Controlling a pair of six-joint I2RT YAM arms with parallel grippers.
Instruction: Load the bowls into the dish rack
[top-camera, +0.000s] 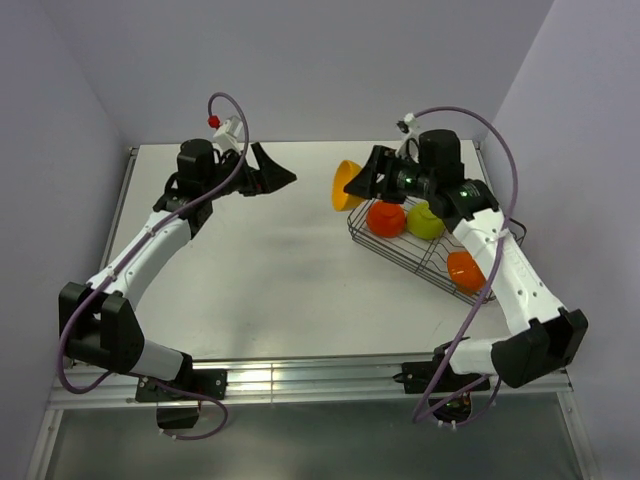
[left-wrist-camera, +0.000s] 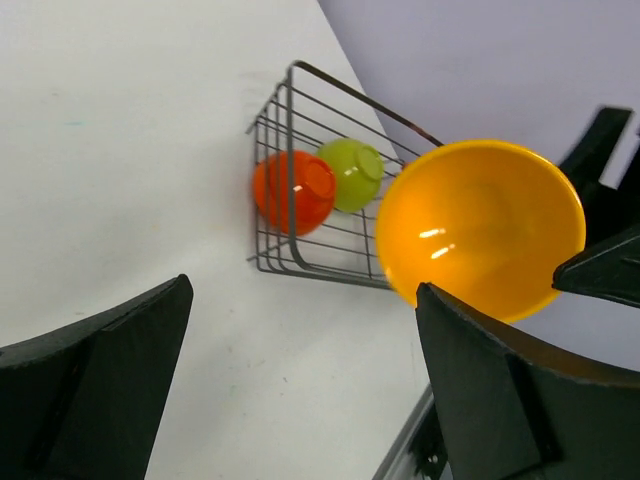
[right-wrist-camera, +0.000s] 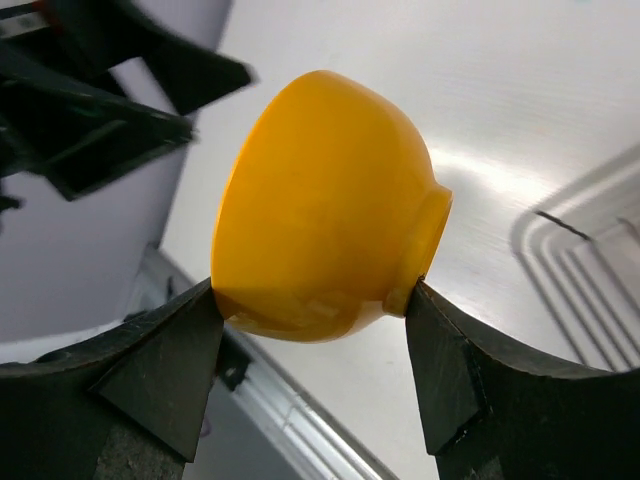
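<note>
Bare rack wires lie beside the green bowl, so I need to tip my right gripper downward next and bring it back and down there to let go of the bowl.
My right gripper (top-camera: 360, 183) is shut on the yellow-orange bowl (top-camera: 342, 186), holding it on its side in the air just left of the dish rack (top-camera: 410, 262). In the right wrist view the fingers (right-wrist-camera: 170, 370) clamp the bowl (right-wrist-camera: 320, 210) between rim and foot. The rack holds a red-orange bowl (top-camera: 386, 217), a lime green bowl (top-camera: 426, 221) and a second red-orange bowl (top-camera: 466, 270). My left gripper (top-camera: 270, 175) is open and empty, facing the held bowl (left-wrist-camera: 480, 225) across a gap. The white bowl is out of view.
The rack (left-wrist-camera: 275, 250) stands at the table's right side, close to the right wall. The left wrist view shows the red-orange bowl (left-wrist-camera: 293, 192) and green bowl (left-wrist-camera: 350, 173) at its near end. The table's far edge and back wall lie behind both grippers.
</note>
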